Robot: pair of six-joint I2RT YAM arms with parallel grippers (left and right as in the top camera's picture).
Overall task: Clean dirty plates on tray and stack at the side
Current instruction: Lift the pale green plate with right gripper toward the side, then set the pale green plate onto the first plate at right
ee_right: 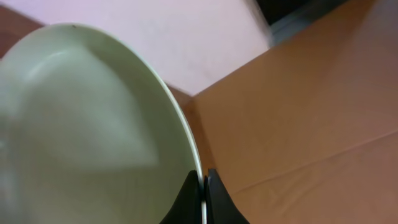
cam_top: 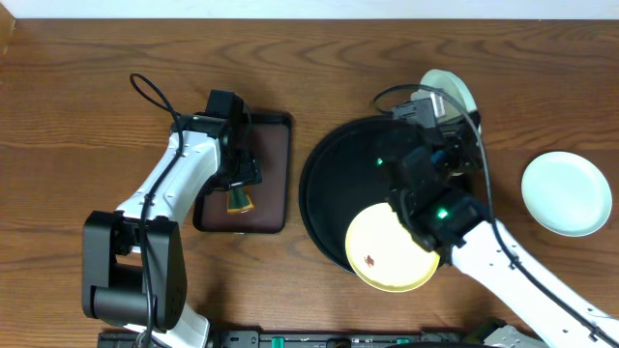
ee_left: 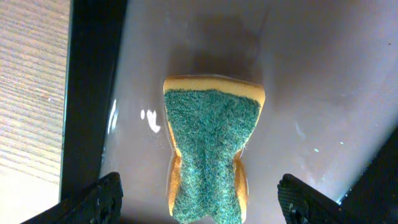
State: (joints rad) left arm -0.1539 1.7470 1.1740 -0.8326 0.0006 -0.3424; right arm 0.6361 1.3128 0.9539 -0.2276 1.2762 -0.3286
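I will bring my right gripper across and down, freeing its plate onto the pale blue plate, as that lies below and to its right in the overhead view.
A pale mint plate (cam_top: 455,87) (ee_right: 81,137) hangs tilted above the far right rim of the round black tray (cam_top: 311,193). My right gripper (cam_top: 447,104) (ee_right: 203,193) is shut on its rim. A pale yellow plate (cam_top: 392,246) with a small dark smudge lies at the tray's near edge, partly under the right arm. Another pale blue plate (cam_top: 567,193) rests on the wooden tabletop at the right. My left gripper (cam_top: 241,182) (ee_left: 202,205) stands open just above a green-and-yellow sponge (cam_top: 239,201) (ee_left: 211,149), its fingers (ee_left: 102,199) apart on either side and not touching it.
The sponge lies on a small rectangular dark brown tray (cam_top: 273,145) left of the black tray. A pale wall borders the table's far edge. Black equipment sits along the front edge.
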